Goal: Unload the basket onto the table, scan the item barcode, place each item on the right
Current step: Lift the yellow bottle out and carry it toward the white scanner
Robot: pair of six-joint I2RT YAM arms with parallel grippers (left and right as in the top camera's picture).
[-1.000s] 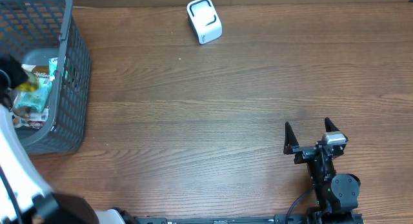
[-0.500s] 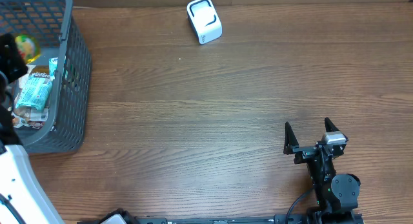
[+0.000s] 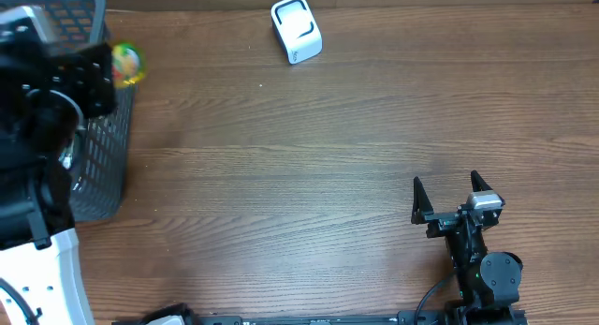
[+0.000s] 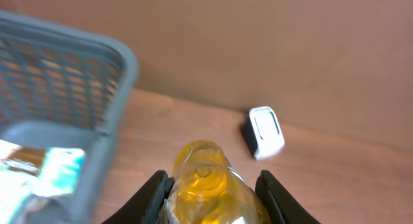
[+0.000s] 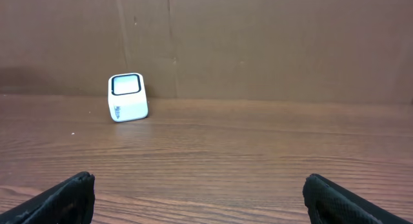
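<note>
The bare tabletop in front of the scanner is below my left gripper and to its right in the overhead view, so my left gripper will next move across, go down and let go there.
A yellow item in clear wrap (image 3: 126, 63) hangs above the right rim of the grey basket (image 3: 98, 166), and my left gripper (image 4: 210, 195) is shut on it. In the left wrist view the yellow item (image 4: 210, 185) fills the space between both fingers. The white barcode scanner (image 3: 296, 29) stands at the back of the table, to the right of the item; it shows too as the scanner (image 4: 264, 130) and the scanner (image 5: 127, 97) in the wrist views. My right gripper (image 3: 450, 192) rests open at the front right with nothing between its fingers. No barcode shows.
The basket (image 4: 58, 130) at the far left holds a teal packet (image 4: 58, 169) and other packaged goods. My left arm covers most of the basket from above. A brown wall runs along the table's back edge.
My left gripper has lifted the yellow item out of the basket and carried it up and to the right, over the basket's rim. The right arm has stayed still.
</note>
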